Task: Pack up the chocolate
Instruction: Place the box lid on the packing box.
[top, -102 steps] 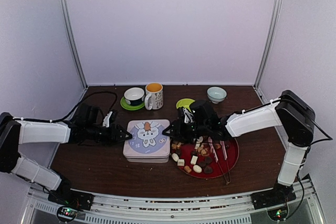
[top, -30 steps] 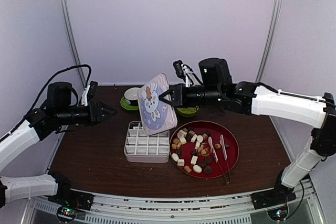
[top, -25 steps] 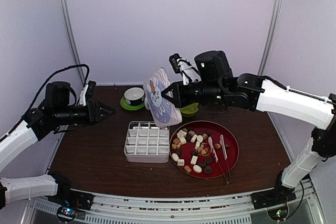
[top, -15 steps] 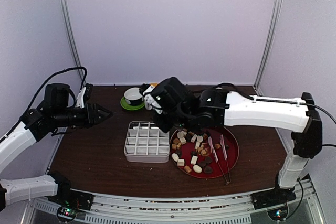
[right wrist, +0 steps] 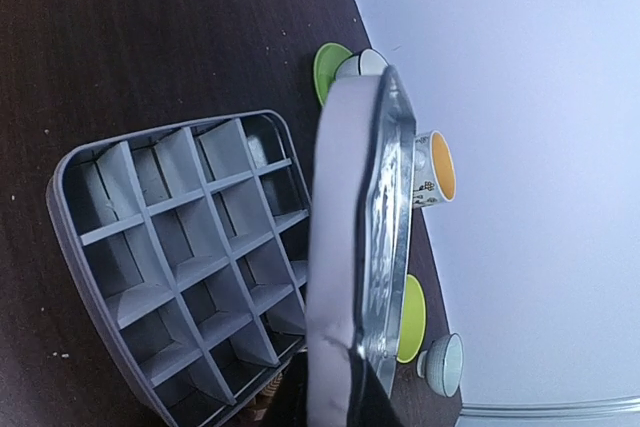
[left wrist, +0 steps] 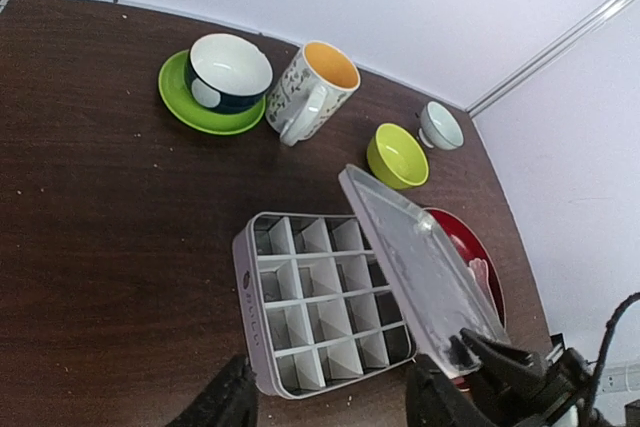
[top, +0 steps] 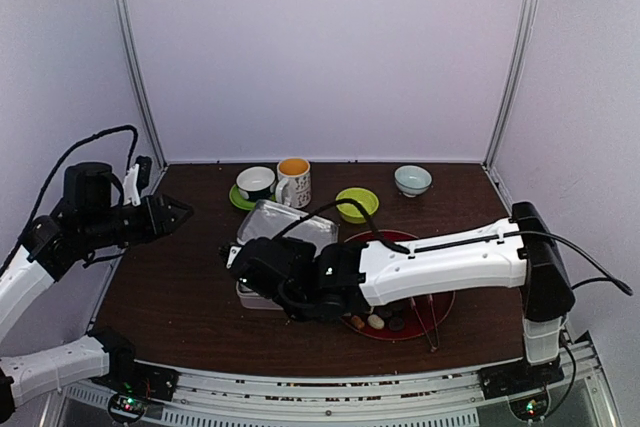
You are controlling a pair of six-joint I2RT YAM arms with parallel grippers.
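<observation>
I will lower my right gripper, level the tin lid (right wrist: 365,237), which still slants above the tin's sections, onto the open top of the grey tin (right wrist: 205,257), and release it.
The chocolate (top: 376,322) lies as small pale and dark pieces on a red plate (top: 441,305), mostly hidden under my right arm. My right gripper (top: 280,257) reaches across to the left and is shut on the tin lid (top: 287,221), which is held tilted, silver underside up, above the open tin. The grey tin with its empty grid of compartments (left wrist: 315,307) sits on the table, and the lid (left wrist: 415,257) slants over its right side. In the right wrist view the lid (right wrist: 365,237) is edge-on. My left gripper (top: 178,212) hovers open at the left, holding nothing.
At the back stand a dark cup on a green saucer (top: 255,185), a mug with an orange inside (top: 293,182), a green bowl (top: 357,202) and a pale blue bowl (top: 412,179). Pink tongs (left wrist: 478,273) rest on the red plate.
My right arm lifted the lid off the tin, turning its silver underside up. The left arm drew back slightly to the left.
</observation>
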